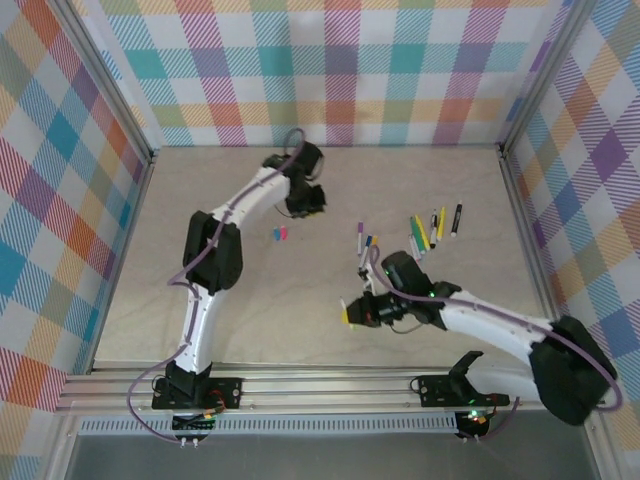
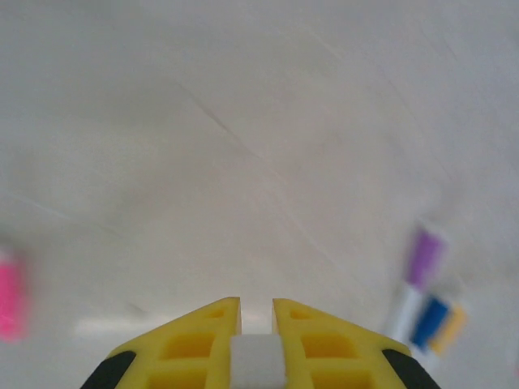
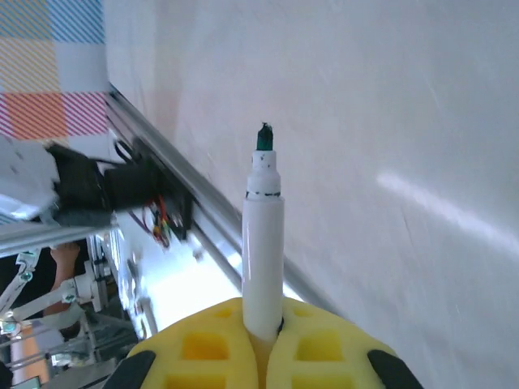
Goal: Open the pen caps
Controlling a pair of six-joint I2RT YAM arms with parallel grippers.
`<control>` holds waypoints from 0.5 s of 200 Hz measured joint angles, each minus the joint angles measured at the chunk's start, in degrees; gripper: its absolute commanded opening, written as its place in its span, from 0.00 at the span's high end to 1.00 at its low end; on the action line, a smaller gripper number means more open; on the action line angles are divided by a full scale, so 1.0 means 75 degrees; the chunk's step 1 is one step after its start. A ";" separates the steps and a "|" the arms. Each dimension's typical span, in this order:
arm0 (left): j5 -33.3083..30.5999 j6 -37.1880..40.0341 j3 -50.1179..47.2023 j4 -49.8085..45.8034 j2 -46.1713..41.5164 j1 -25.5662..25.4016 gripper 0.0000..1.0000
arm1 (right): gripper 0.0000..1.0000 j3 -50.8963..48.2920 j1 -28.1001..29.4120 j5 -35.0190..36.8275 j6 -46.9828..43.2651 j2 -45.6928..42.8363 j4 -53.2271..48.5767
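My right gripper holds the pen, and the cap is off. Next it will swing outward, lower the pen onto the tabletop beside the white pens near the green one and let it go.
My right gripper (image 3: 263,309) is shut on a white pen (image 3: 262,235). The pen stands out past the fingers with its green tip (image 3: 263,138) bare and no cap on it. From above, that gripper (image 1: 357,313) hangs over the middle front of the table. My left gripper (image 1: 304,201) is far back at the centre. Its yellow fingers (image 2: 203,324) stand a narrow slit apart, with a white bit low in the slit that I cannot identify. Two loose pen caps, one pink (image 1: 277,235), lie just in front of it. The pink cap (image 2: 10,296) is blurred at the left. Several pens (image 1: 425,232) lie at the right.
Pens with purple (image 2: 426,255) and blue (image 2: 432,320) caps lie blurred to the right of the left fingers. A metal rail (image 1: 320,380) runs along the table's front edge. Checked cloth walls (image 1: 330,70) close the back and sides.
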 measured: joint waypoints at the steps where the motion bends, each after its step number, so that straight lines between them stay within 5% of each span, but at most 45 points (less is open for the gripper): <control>1: -0.0023 0.0012 0.0000 0.0006 0.0006 0.0055 1.00 | 1.00 -0.0012 -0.0009 0.0006 0.0012 -0.0017 -0.0029; 25: -0.0472 0.0175 -0.0032 -0.0082 0.0032 0.0469 1.00 | 1.00 0.0181 -0.0551 0.0490 -0.0067 -0.0017 -0.0848; 100: -0.1029 0.0705 -0.1180 -0.0259 0.0026 -0.0169 1.00 | 1.00 0.3599 -0.2363 0.3544 -0.1865 0.2736 -0.2661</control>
